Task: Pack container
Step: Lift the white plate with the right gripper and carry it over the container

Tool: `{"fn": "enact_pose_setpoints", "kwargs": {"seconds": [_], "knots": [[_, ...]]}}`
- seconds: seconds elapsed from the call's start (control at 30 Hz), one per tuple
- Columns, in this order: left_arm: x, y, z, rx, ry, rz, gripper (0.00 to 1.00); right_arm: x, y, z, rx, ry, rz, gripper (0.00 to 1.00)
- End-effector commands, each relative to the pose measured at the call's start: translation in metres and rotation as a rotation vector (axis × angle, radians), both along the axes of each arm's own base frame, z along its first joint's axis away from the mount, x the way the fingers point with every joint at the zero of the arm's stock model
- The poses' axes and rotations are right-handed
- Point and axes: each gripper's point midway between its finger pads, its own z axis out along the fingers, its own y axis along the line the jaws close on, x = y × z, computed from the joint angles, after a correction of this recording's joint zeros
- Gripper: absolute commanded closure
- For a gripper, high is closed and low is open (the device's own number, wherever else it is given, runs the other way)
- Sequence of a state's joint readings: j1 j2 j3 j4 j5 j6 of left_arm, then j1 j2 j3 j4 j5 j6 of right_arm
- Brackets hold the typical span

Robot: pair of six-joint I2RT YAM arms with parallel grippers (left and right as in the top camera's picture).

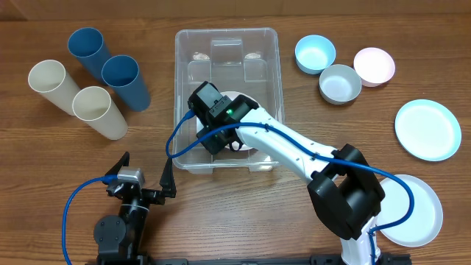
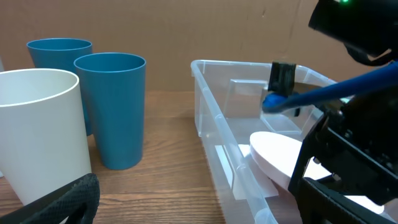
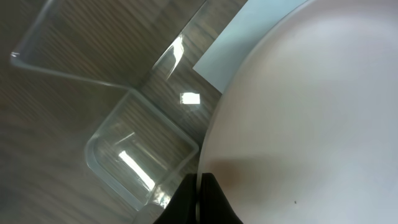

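Note:
My right gripper should bring the white plate down slightly onto the container's bottom, then release the plate's rim, because the plate still hangs tilted just above it.
The container (image 1: 227, 34), a large clear bin, stands at the table's middle. My right gripper (image 3: 200, 194) reaches down into it and is shut on the rim of a white plate (image 3: 311, 112). The plate hangs tilted just above the bin's floor, over its white label (image 3: 231, 57). From the left wrist view the plate (image 2: 278, 154) shows over the container's rim (image 2: 211, 106). My left gripper (image 1: 145, 175) rests near the front edge, left of the bin, open with nothing between its fingers.
Two blue cups (image 1: 88, 48) (image 1: 125, 81) and two cream cups (image 1: 53, 85) (image 1: 99, 110) lie at the left. Right of the bin are a blue bowl (image 1: 315, 54), a white bowl (image 1: 340, 82), a pink bowl (image 1: 374, 65), a pale blue plate (image 1: 427, 129) and a white plate (image 1: 416, 213).

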State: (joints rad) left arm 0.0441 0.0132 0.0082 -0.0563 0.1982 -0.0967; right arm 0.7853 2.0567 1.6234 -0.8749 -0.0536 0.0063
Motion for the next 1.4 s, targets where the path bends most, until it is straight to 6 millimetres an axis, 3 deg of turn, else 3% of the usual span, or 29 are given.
{"fn": "enact_pose_setpoints", "kwargs": {"seconds": [0.0,0.8,0.83,0.9,0.93,1.1,1.17,1.27,1.37], "knots": [[0.000,0.002,-0.001,0.015,-0.004,0.006,0.00,-0.007,0.002,-0.017,0.024,0.055,-0.034,0.96],[0.000,0.002,-0.001,0.015,-0.004,0.006,0.00,-0.038,0.006,-0.023,0.062,0.205,-0.042,0.96],[0.000,0.002,-0.001,0.015,-0.004,0.006,0.00,-0.038,0.007,-0.023,0.063,0.205,-0.042,0.93],[0.000,0.002,-0.001,0.015,-0.004,0.006,0.00,-0.038,0.006,-0.023,0.062,0.205,-0.042,0.74],[0.000,0.002,-0.001,0.015,-0.004,0.006,0.00,-0.038,0.006,-0.023,0.062,0.205,-0.042,0.69],[0.000,0.002,-0.001,0.015,-0.004,0.006,0.00,-0.037,0.008,-0.022,0.070,0.198,-0.040,0.64],[0.000,0.002,-0.001,0.015,-0.004,0.006,0.00,-0.033,0.012,-0.017,0.082,0.182,-0.035,0.63],[0.000,0.002,-0.001,0.015,-0.004,0.006,0.00,-0.013,0.017,0.008,0.109,0.128,-0.049,0.59],[0.000,0.002,-0.001,0.015,-0.004,0.006,0.00,0.030,0.002,0.061,0.082,0.005,-0.127,0.53]]}}
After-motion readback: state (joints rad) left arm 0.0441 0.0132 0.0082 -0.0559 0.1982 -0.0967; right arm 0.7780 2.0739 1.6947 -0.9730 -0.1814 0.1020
